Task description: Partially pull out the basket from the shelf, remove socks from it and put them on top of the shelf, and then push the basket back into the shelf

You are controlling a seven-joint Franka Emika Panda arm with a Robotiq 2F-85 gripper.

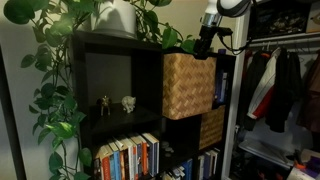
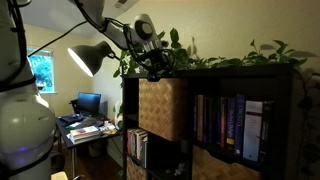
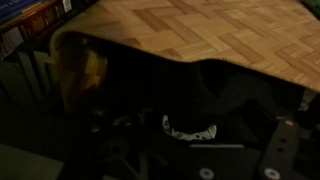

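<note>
The gripper will go down open into the dark inside of the basket next, onto the sock with the pale patterned band (image 3: pixel 189 132), because the sock is below the basket's woven rim.
The light tan woven basket (image 1: pixel 188 85) (image 2: pixel 163 108) sticks partway out of an upper compartment of the black-brown shelf (image 1: pixel 110 60) (image 2: pixel 240 75). My gripper (image 1: pixel 205 45) (image 2: pixel 155 68) hangs just above the basket's open top, near the shelf's top edge, open and holding nothing. In the wrist view the basket's checker-weave wall (image 3: pixel 200 30) runs across the top. Below it the inside is dark, and a sock (image 3: pixel 190 130) with a pale patterned band lies there. The fingers are hard to make out in the dark.
Leafy plants (image 1: pixel 60 60) (image 2: pixel 230 55) trail over the shelf top. Books (image 1: pixel 130 155) (image 2: pixel 225 120) and small figurines (image 1: pixel 127 102) fill other compartments. A darker woven basket (image 1: pixel 212 125) sits lower. A closet with clothes (image 1: pixel 280 85) stands beside the shelf. A lamp (image 2: pixel 90 55) and a desk (image 2: pixel 85 125) stand further off.
</note>
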